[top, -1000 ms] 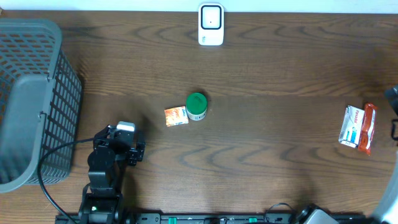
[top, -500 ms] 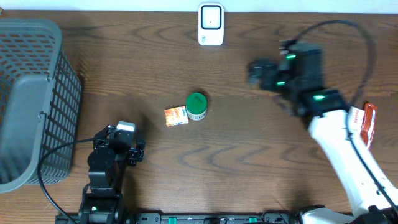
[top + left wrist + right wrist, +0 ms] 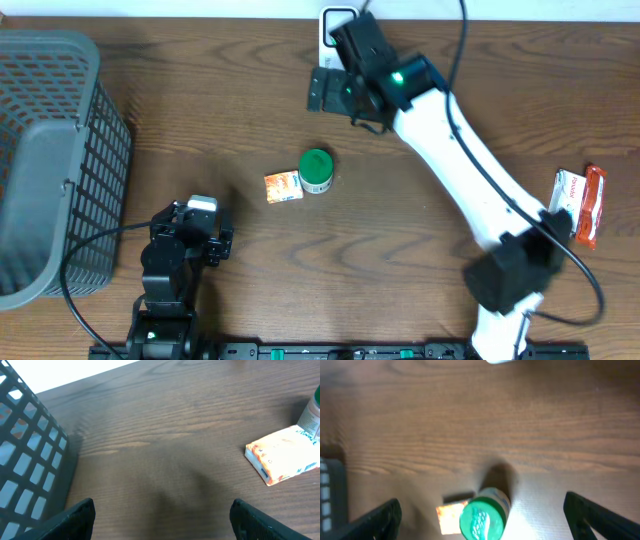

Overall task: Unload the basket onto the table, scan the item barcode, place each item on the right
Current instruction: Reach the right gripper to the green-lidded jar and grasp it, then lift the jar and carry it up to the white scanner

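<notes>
My right gripper moves down and back from the scanner next, over the bottle's green lid, and closes around the bottle (image 3: 317, 170). It stands upright below the spread fingers.
A green-lidded bottle (image 3: 317, 170) stands mid-table with a small orange box (image 3: 283, 186) lying against its left side. The white scanner (image 3: 338, 18) sits at the back edge, partly covered by my right arm. My right gripper (image 3: 326, 90) hovers open in front of the scanner, high above the bottle. In the right wrist view the bottle (image 3: 482, 520) and orange box (image 3: 449, 519) lie far below, between the spread fingers of the right gripper (image 3: 481, 502). My left gripper (image 3: 205, 222) rests open near the front left; its wrist view shows the box (image 3: 285, 455) ahead to the right of the left gripper (image 3: 162, 507).
A grey mesh basket (image 3: 45, 160) fills the left side of the table, its wall (image 3: 25, 460) close to my left gripper. Two flat packets (image 3: 577, 205), one white and one orange-red, lie at the right edge, beside my right arm's base.
My right arm has swung in from the right edge, across the table, to the back centre in front of the scanner. The left arm and the items have not moved.
</notes>
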Motion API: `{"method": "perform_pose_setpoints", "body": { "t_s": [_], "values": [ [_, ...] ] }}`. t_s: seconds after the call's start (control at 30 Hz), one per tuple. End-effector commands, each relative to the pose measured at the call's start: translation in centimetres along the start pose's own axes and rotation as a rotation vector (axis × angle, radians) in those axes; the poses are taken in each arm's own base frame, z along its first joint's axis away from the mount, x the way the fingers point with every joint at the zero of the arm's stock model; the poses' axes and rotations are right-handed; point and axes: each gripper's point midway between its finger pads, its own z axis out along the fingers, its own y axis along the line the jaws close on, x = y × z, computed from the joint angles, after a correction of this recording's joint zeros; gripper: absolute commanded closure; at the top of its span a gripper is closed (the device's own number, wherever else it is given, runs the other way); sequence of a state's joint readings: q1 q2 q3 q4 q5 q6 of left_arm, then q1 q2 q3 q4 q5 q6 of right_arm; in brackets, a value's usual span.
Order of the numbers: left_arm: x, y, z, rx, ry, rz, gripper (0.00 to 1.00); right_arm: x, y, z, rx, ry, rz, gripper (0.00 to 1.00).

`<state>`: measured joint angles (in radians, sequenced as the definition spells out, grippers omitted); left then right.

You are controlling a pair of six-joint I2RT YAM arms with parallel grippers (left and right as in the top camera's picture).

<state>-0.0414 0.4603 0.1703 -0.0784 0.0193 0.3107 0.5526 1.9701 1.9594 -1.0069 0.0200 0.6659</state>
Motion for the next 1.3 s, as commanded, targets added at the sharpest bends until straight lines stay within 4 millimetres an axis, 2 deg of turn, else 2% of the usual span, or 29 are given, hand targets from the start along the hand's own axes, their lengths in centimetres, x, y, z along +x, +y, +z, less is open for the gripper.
{"method": "perform_pose_setpoints", "body": {
  "t_s": [0.0,0.17,0.3,0.63,1.03,1.13,1.27],
  "values": [
    [-0.2,0.1,-0.1,-0.008,-0.008,-0.009,0.13,-0.1,0.9,2.9,0.063,0.045,-0.017,0.01],
    [-0.2,0.1,-0.1,-0.008,-0.008,-0.009,0.13,2.8,1.2,6.9,0.069,0.176,-0.021,0.01],
    [-0.2,0.1,-0.1,-0.008,-0.008,-0.009,0.13,4.8,1.6,8.8,0.072,0.244,-0.027,0.01],
    [-0.2,0.1,-0.1,-0.008,-0.008,-0.009,0.13,9.6,1.8,11.1,0.143,0.352,-0.047,0.01],
    [-0.2,0.1,-0.1,-0.008,-0.008,-0.009,0.13,13.3,-1.1,14.5,0.251,0.458,-0.019,0.01],
    [-0.2,0.1,-0.1,-0.008,-0.008,-0.009,0.13,14.0,-1.4,14.7,0.267,0.477,-0.024,0.06],
    [-0.2,0.1,-0.1,-0.008,-0.008,-0.009,0.13,15.0,-1.7,14.4,0.293,0.506,-0.038,0.07]
  ]
}}
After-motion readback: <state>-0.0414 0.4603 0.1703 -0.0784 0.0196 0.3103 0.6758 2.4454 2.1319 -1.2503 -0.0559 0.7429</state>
